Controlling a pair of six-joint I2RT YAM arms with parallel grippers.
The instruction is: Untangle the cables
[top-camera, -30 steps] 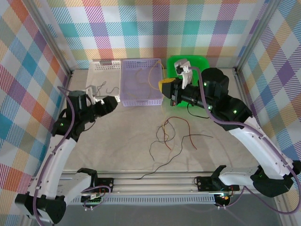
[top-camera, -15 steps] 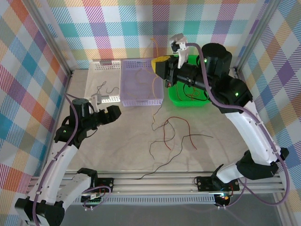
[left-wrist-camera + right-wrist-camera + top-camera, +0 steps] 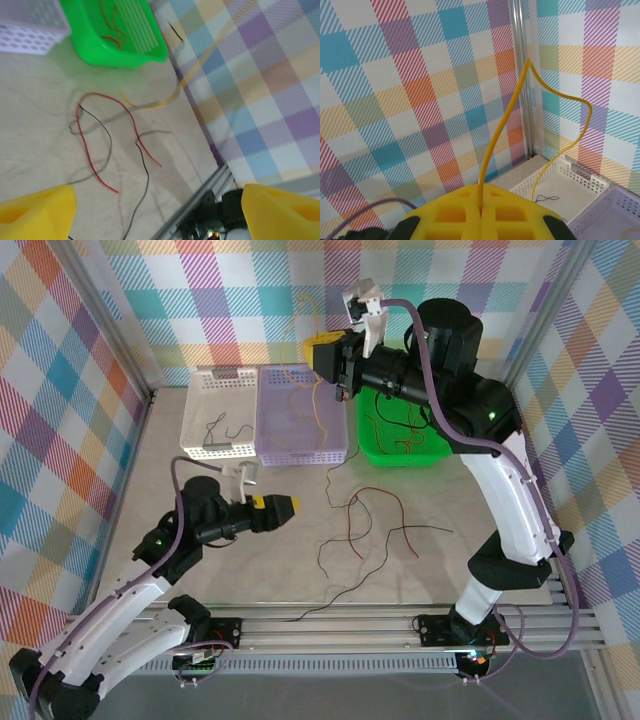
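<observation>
My left gripper moves down and across toward the table's middle next, onto the black cable's bend [image 3: 335, 504] [image 3: 73, 131] there, since the black cable crosses under the red cable's arch.
My right gripper [image 3: 327, 362] is raised above the back of the purple basket [image 3: 300, 430] and is shut on a yellow cable [image 3: 319, 408], whose lower end hangs free in the air. In the right wrist view the yellow cable [image 3: 495, 135] rises out of the closed yellow fingers [image 3: 455, 215] and loops down. Red and black cables [image 3: 365, 525] lie tangled on the table's middle. My left gripper [image 3: 287, 507] hovers open just left of them. In the left wrist view a red cable [image 3: 90, 145] and a black cable [image 3: 144, 175] lie ahead of the wide-apart fingers [image 3: 35, 210].
The green basket [image 3: 432, 455] at the back right holds red cables. The white basket [image 3: 200, 400] at the back left holds thin black cables. The rail [image 3: 350, 625] runs along the near edge. Plaid walls close in three sides.
The right gripper rose and swung left from the green basket to over the purple basket, carrying the yellow cable. The left gripper moved from beside the white basket toward the tangle at the table's middle.
</observation>
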